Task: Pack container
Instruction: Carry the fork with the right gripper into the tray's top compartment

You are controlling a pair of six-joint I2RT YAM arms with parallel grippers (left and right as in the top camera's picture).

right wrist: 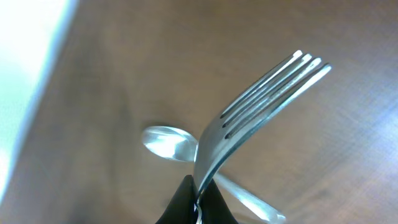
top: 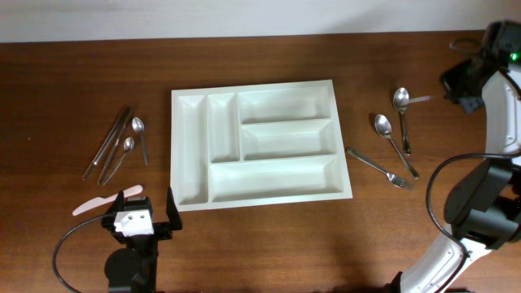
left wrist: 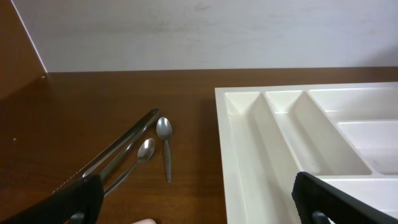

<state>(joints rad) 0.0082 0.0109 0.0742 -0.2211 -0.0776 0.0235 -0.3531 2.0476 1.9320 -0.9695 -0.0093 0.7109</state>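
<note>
My right gripper shifts the fork to the left in the overhead view, over the container's far section (top: 283,105) next, then lowers it inside.
The white five-compartment container (top: 189,194) lies mid-table with nothing in it; its left part shows in the left wrist view (left wrist: 239,162). My left gripper (top: 138,220) is open and empty at the front edge, left of the container's near corner; its black fingers (left wrist: 199,211) frame the table and the tray rim. My right gripper (top: 457,92) is at the far right, shut on a metal fork (right wrist: 249,118) whose tines point up and away. The fork's end (top: 420,99) shows beside a spoon (top: 400,98).
Left of the container lie two long knives (top: 106,146), two small spoons (top: 138,129) (left wrist: 165,134) and a pale plastic knife (top: 102,202). On the right lie a second spoon (top: 383,124) and another fork (top: 378,165). A spoon (right wrist: 165,142) lies below the held fork.
</note>
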